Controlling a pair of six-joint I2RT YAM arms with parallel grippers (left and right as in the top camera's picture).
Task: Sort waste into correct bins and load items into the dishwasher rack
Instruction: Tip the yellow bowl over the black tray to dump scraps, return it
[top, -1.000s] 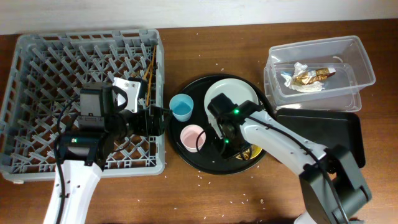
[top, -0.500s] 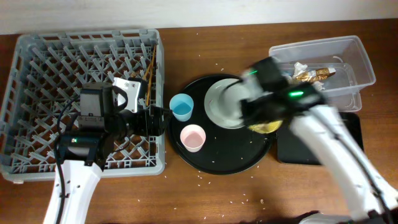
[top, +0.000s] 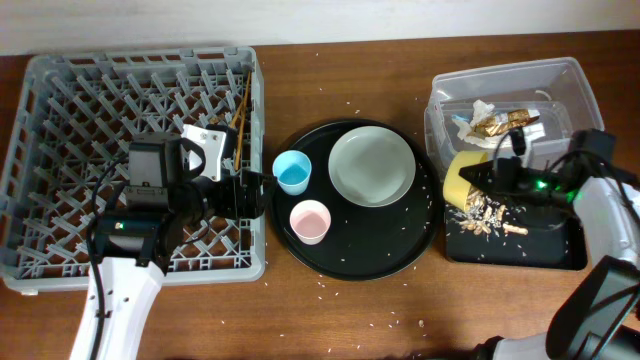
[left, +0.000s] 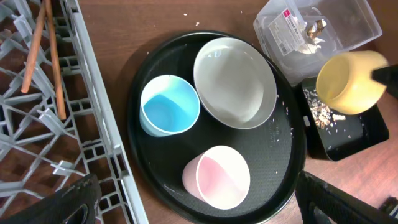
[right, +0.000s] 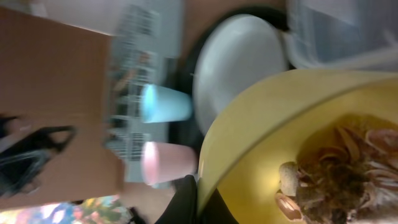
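Note:
My right gripper tips the bowl further beside shed scraps next, then carries it down upright onto the round tray's bare space (top: 376, 237) beside the pink cup.
My right gripper (top: 492, 177) is shut on the rim of the small yellow bowl (top: 463, 181) and holds it tipped on its side over the flat black tray (top: 560, 255). Beige food scraps (top: 487, 215) lie on that tray, and some remain in the bowl (right: 348, 168). The clear tub (top: 515, 105) holds paper scraps and a gold wrapper (top: 500, 121). The grey-green plate (top: 372, 167), blue cup (top: 292, 172) and pink cup (top: 309, 221) sit on the round black tray (top: 400, 260). My left gripper (left: 199, 202) is open and empty above the rack's right edge, near the pink cup (left: 217, 176). The grey rack (top: 60, 110) is at left.
Brown chopsticks (top: 241, 110) lie in the rack's right side. Rice-like crumbs (top: 350, 285) are scattered on the round tray and the wooden table. The table's front edge runs along the bottom.
My right arm lifted the yellow bowl off the round tray, swung it right and tipped it over the flat black tray, where food scraps now lie. The left arm has not moved.

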